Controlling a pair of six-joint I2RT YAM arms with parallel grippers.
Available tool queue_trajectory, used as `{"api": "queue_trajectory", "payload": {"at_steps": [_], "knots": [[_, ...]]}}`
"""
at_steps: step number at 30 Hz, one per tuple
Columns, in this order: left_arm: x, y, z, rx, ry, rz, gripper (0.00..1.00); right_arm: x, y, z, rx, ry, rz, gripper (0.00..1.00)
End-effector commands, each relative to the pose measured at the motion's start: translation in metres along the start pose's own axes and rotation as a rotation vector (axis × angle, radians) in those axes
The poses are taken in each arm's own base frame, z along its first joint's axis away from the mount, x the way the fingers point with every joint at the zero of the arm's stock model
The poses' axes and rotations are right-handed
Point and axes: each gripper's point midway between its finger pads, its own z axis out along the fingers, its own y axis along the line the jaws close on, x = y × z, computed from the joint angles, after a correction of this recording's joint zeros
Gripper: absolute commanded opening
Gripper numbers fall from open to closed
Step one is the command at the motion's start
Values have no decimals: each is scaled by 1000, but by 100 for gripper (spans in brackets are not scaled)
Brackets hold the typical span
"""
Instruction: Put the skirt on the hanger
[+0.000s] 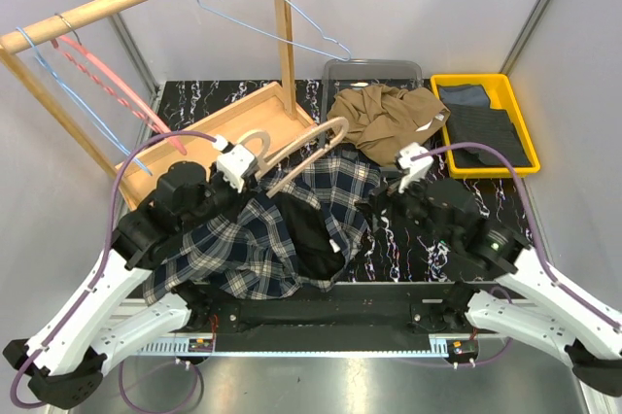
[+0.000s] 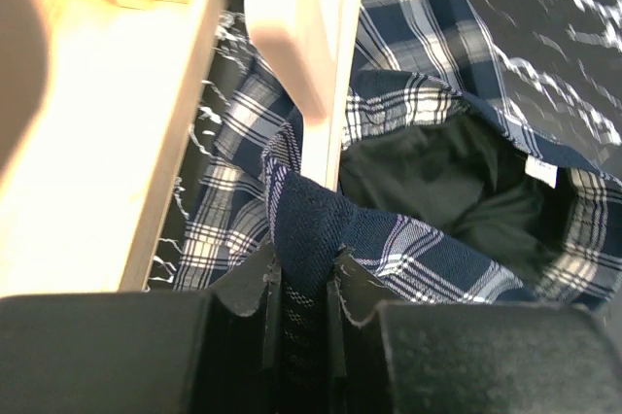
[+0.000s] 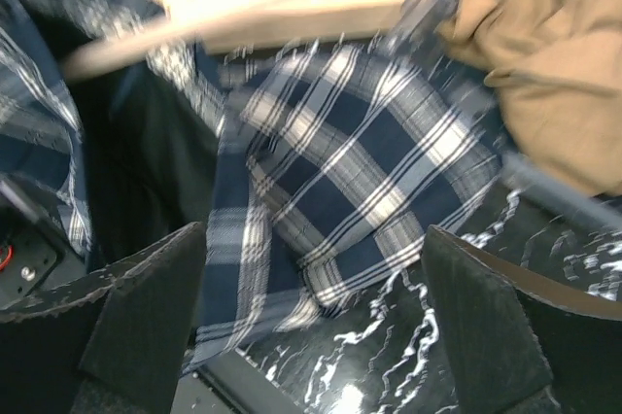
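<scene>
The skirt's folded edge (image 1: 344,238) (image 3: 249,278) by its dark opening lies below my right gripper, to its left in the top view. My gripper needs to lower sideways onto it next.
The tan-brown cloth (image 1: 384,118) lies crumpled at the back of the table, right of centre, and shows at the top right of the right wrist view (image 3: 544,74). The light-blue wire hanger (image 1: 274,32) hangs from the wooden rail at the back. My left gripper (image 1: 255,192) is shut on a fold of the dark blue-and-white plaid skirt (image 2: 428,239), pinched between its jaws (image 2: 303,273). Just in front of the tan-brown cloth, my right gripper (image 1: 386,190) stands wide open over the skirt's edge (image 3: 316,307), holding nothing.
The plaid skirt (image 1: 262,234) spreads across the table's middle with a thick wooden hanger (image 1: 296,156) in it. A wooden rack base (image 1: 228,127) lies at the back left. A pink hanger (image 1: 107,93) and another blue wire one (image 1: 60,84) hang on the left. A yellow tray (image 1: 442,84) with dark cloth is at the back right.
</scene>
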Motion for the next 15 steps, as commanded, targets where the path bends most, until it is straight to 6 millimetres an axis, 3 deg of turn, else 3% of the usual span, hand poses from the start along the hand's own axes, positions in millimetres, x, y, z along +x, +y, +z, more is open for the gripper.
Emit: {"api": "queue_trajectory", "payload": {"at_steps": [1, 2, 8, 15], "knots": [[-52, 25, -3, -138, -188, -77, 0, 10, 19, 27, -60, 39, 73, 93], [-53, 27, -3, -154, -191, -86, 0, 22, 20, 36, -56, 78, 89, 90], [-60, 40, 1, -224, -187, -108, 0, 47, 33, 61, -101, 140, 124, 84], [-67, 63, 6, -360, -182, -207, 0, 65, 50, 61, -184, 214, 117, 89]]}}
